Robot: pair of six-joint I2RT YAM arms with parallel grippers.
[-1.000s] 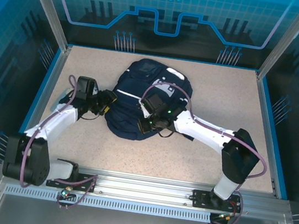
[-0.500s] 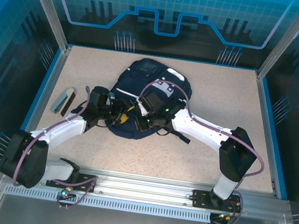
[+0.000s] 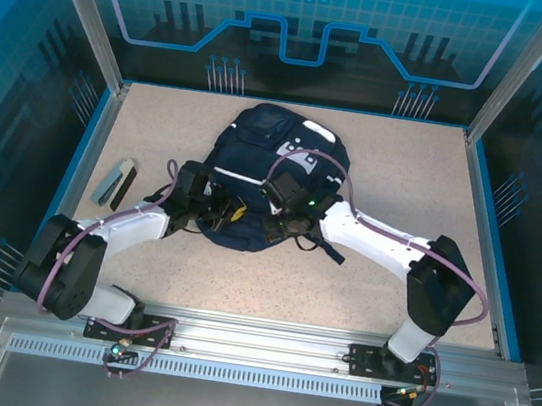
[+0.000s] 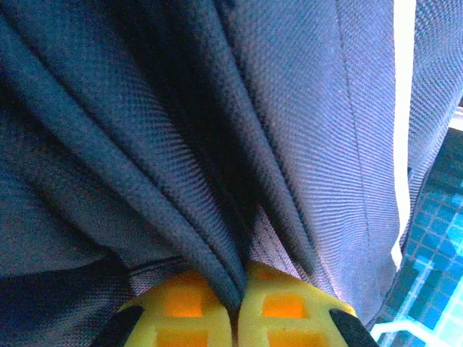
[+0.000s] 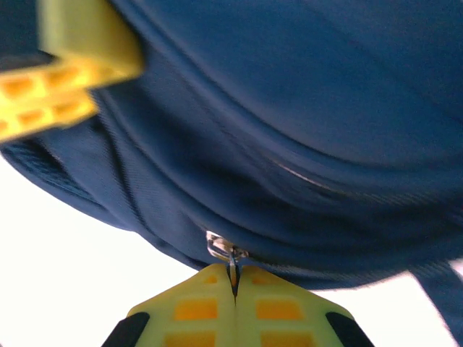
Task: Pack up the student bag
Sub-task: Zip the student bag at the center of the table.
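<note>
My right gripper drags the pull outward past the strap to the bag's side edge next, where the seam leads, and releases it.
The student bag, navy blue with a thin white stripe and white patches, lies in the middle of the table. At the bag's near left edge my left gripper is shut on a fold of its fabric, and the yellow pads meet around that fold. My right gripper is at the near edge too, shut on the metal zipper pull, which sticks out between its fingertips. The left gripper's yellow fingers show at the upper left of the right wrist view.
A flat grey item with a dark piece beside it lies near the left wall. A dark strap trails from the bag's near right side. Blue walls border the speckled table on the left, right and back.
My left gripper has moved right from the bag's left side to its near edge and has shut on the fabric. The right gripper stays shut on the zipper pull, shifted slightly.
</note>
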